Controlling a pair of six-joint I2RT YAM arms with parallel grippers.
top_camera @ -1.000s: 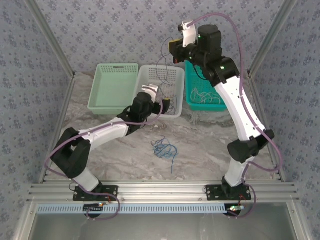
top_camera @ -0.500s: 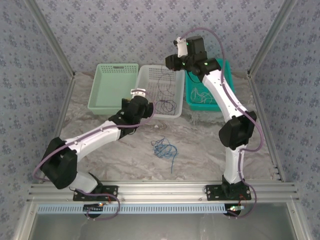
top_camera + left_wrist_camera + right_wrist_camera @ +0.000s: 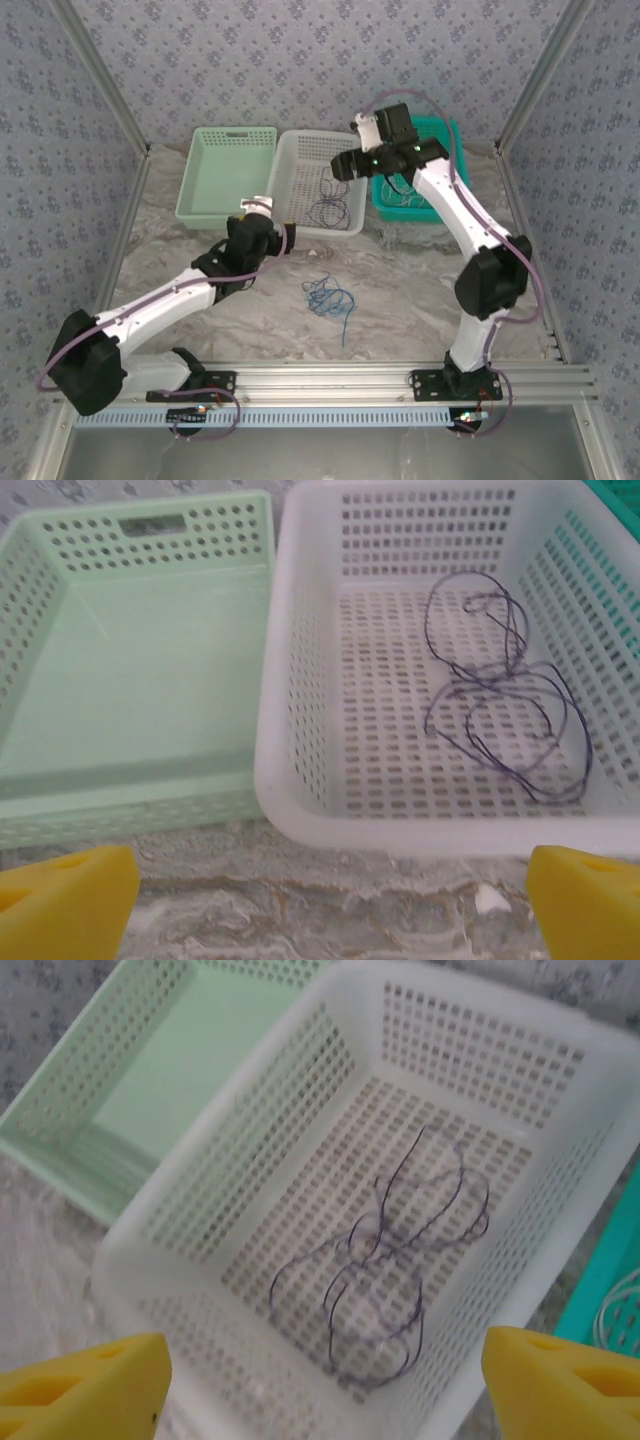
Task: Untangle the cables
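Note:
Next, my left gripper moves back toward my base, over the heap with the blue cable [image 3: 328, 297], and lowers, since that heap lies tangled outside the baskets.
A dark purple cable [image 3: 326, 193] lies in loose loops on the floor of the white basket [image 3: 300, 150], seen close in the left wrist view [image 3: 505, 715] and the right wrist view [image 3: 385, 1260]. A blue cable [image 3: 328, 297] sits bunched on the marble tabletop, apart from both arms. A whitish cable [image 3: 408, 195] lies in the teal basket [image 3: 440, 208]. My right gripper [image 3: 350, 166] hovers over the white basket, open [image 3: 325, 1380], nothing between its yellow fingers [image 3: 85, 1380]. My left gripper [image 3: 270, 212] is open [image 3: 330, 905] just in front of that basket's near wall [image 3: 430, 830].
A light green basket [image 3: 228, 133] stands left of the white one, its floor bare [image 3: 130, 680]. The three baskets line the back of the table. Metal frame posts rise at both sides, and a rail runs along the near edge [image 3: 320, 385].
My right gripper opened and dropped lower; the purple cable that hung from it now lies in the white basket. My left arm drew back from the basket toward the near left.

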